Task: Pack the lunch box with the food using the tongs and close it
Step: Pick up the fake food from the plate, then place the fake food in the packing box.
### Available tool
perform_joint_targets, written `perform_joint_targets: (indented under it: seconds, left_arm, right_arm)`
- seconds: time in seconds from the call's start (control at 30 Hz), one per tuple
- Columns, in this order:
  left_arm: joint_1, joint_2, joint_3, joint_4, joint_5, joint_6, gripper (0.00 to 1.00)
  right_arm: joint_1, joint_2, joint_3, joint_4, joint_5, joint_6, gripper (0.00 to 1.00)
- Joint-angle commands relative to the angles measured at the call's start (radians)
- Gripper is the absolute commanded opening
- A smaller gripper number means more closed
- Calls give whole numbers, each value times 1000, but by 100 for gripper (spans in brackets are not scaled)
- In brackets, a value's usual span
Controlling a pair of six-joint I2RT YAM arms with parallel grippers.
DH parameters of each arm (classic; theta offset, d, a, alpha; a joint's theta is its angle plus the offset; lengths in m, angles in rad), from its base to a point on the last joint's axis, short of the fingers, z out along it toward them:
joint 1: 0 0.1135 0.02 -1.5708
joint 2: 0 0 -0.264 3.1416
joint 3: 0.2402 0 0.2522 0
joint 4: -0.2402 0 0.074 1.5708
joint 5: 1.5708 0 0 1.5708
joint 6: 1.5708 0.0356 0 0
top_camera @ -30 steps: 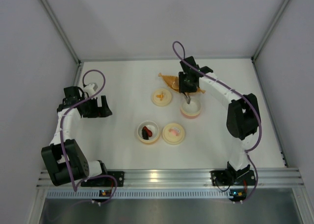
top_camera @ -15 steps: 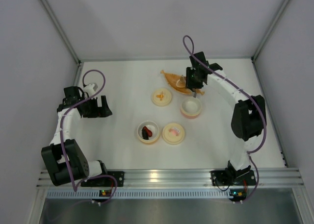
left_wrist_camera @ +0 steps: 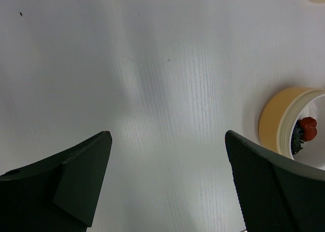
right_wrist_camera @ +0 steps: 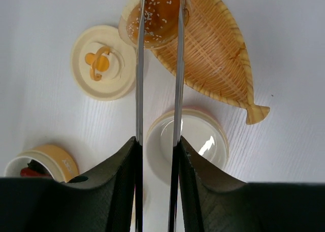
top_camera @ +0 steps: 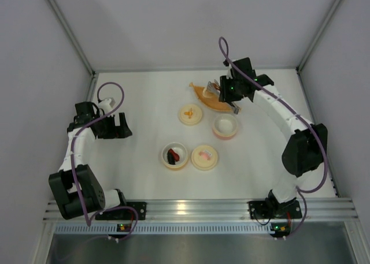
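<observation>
I need to draw my right gripper back next until the ends of the tongs hang over the pink lunch box bowl [top_camera: 225, 126] [right_wrist_camera: 195, 143], and release the seeded food there, because that bowl is empty.
My right gripper [right_wrist_camera: 157, 140] is shut on the tongs [right_wrist_camera: 139, 79], whose two thin metal arms reach forward over the orange boat-shaped dish [right_wrist_camera: 218, 64]. An orange-brown seeded lump of food [right_wrist_camera: 155, 11] sits between their tips at the dish's left end; whether it is lifted I cannot tell. From above, the right gripper [top_camera: 231, 90] hangs over the dish [top_camera: 203, 95]. An empty pink lunch box bowl [top_camera: 225, 126] stands just in front of it. A yellow bowl [left_wrist_camera: 277, 121] holds a dark red piece [left_wrist_camera: 307, 129] and a black piece [left_wrist_camera: 296, 139]. My left gripper [left_wrist_camera: 167, 135] is open above bare table, left of the yellow bowl.
Two round cream lids lie on the table, one with an orange motif [top_camera: 189, 114] and one with a pink motif [top_camera: 204, 157]. The yellow bowl [top_camera: 174, 155] stands beside the pink-motif lid. White walls enclose the table at the back and on both sides.
My right arm has risen over the boat-shaped dish, and the tongs have closed a little on the orange-brown lump. The left arm has stayed still.
</observation>
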Motion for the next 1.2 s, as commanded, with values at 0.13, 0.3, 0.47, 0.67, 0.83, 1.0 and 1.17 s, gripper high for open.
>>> perform_joint_targets:
  seconds: [0.13,0.3,0.47,0.67,0.83,1.0,1.17]
  left_arm:
    - [10,-53,17,10,40,10,98]
    - [10,-58,28,-2,63,9,98]
    - [10,-61,39,-14,70,7,98]
    - [8,-65,36,-19,70,10,98]
    - [10,-73,30,-20,54,21,98]
    - [8,-75,28,-25,47,24,98]
    - [10,-71,28,-20,47,26,98]
  right_arm:
    - [-53,-283,-131,8,-170,-232,0]
    - [-87,-430,-243,-67,-262,-357,0]
    - [-93,-518,-350,-139,-296,-450,0]
    - [-107,-562,-488,-106,-267,-492,0]
    - [-115,-555,-536,-44,-247,-492,0]
    - [-139,-535,-531,-24,-241,-496,0]
    - [-178,-524,-518,-26,-252,-515,0]
